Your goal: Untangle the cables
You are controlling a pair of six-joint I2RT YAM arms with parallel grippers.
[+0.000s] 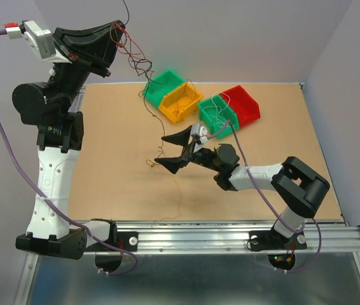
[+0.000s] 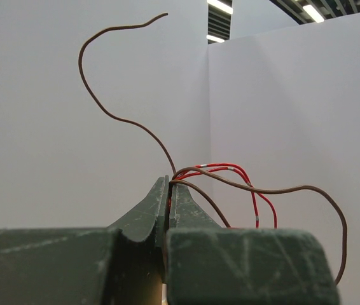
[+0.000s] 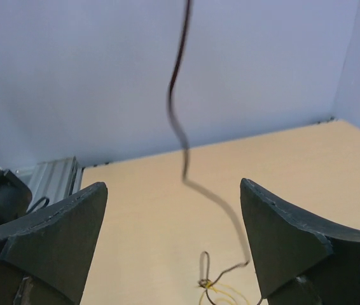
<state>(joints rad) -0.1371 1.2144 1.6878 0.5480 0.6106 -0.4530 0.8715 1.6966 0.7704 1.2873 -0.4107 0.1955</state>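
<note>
The right gripper moves down and toward the left in the top view to the dark cable's lower end [image 1: 152, 162] [image 3: 207, 281] next and closes where yellow wire joins it.
My left gripper [image 1: 120, 30] is raised high at the back left and shut on a small tangle of cables [image 1: 135, 58]. In the left wrist view the shut tips [image 2: 168, 185] pinch red strands [image 2: 231, 168] and dark brown strands [image 2: 119, 119]. One dark strand [image 1: 147, 101] hangs from the tangle down toward the table. My right gripper [image 1: 161, 150] is open, low over the table's middle. In the right wrist view that dark strand [image 3: 181, 143] hangs between the open fingers [image 3: 170, 187] and touches neither. Its lower end joins a yellow wire [image 3: 221, 295] at a small knot on the table [image 1: 149, 163].
Four small bins stand at the back: green [image 1: 158, 88], yellow [image 1: 181, 101], green [image 1: 217, 113] and red [image 1: 243, 105], some holding thin wires. Another thin strand [image 1: 177, 194] lies on the board near the front rail [image 1: 231, 229]. Grey walls close in the back and sides.
</note>
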